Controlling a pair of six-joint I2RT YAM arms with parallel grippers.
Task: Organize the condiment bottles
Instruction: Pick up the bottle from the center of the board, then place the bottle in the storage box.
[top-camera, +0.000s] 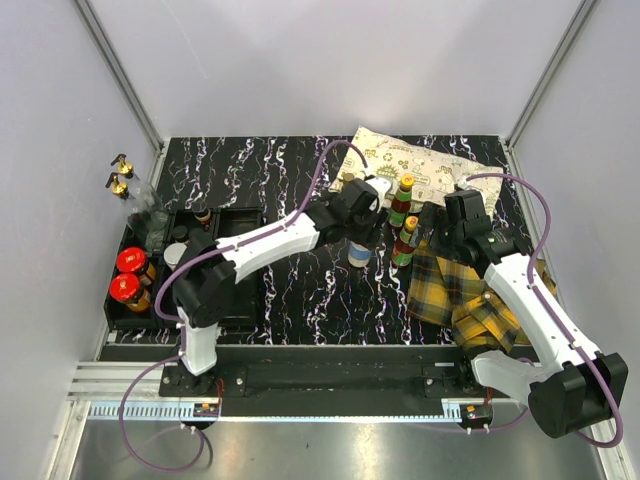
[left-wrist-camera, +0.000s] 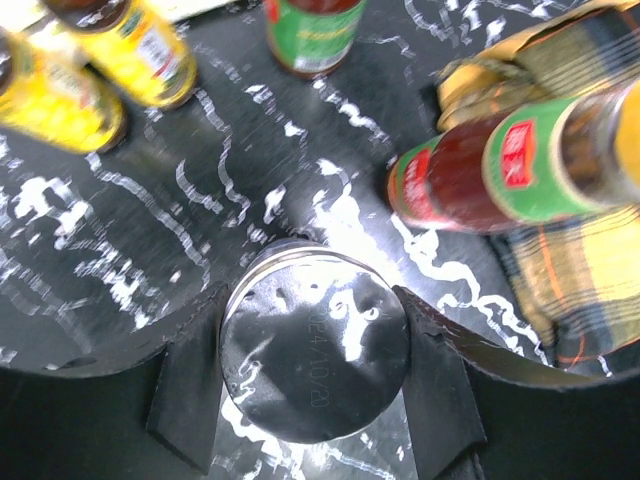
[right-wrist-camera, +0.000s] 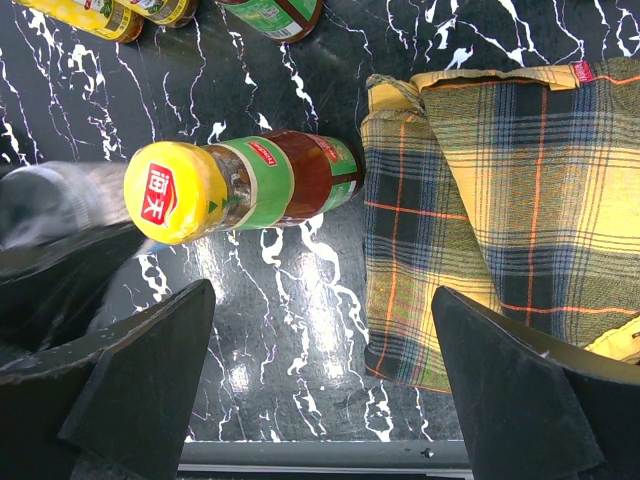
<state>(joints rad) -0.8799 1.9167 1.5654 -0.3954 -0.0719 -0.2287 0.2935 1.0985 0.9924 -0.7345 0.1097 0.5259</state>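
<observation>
My left gripper will next lift, carry the shaker (top-camera: 359, 255) beside the white-lidded jar, lower it and release it. The tray is to the gripper's left in the top view.
A silver-lidded blue-white shaker (top-camera: 359, 255) is held above mid-table. My left gripper (top-camera: 362, 238) is shut on it from above. In the left wrist view both fingers press the sides of its silver lid (left-wrist-camera: 315, 345), with the left gripper (left-wrist-camera: 312, 300) centred over it. Two yellow-capped sauce bottles (top-camera: 402, 200) (top-camera: 405, 240) stand just right of the shaker. My right gripper (top-camera: 432, 228) hovers beside them, open. In its own view the right gripper (right-wrist-camera: 322, 292) holds nothing, and a yellow-capped bottle (right-wrist-camera: 240, 185) stands just beyond its left finger. Red-lidded jars (top-camera: 128, 275) sit in the tray.
The black compartment tray (top-camera: 240, 212) lies at the left, with gold-capped clear bottles (top-camera: 120, 175) by its far corner. A plaid cloth (top-camera: 470, 295) (right-wrist-camera: 520, 200) lies under the right arm, and a printed cloth (top-camera: 420, 165) at the back. More yellow bottles (left-wrist-camera: 90, 70) stand beyond the shaker.
</observation>
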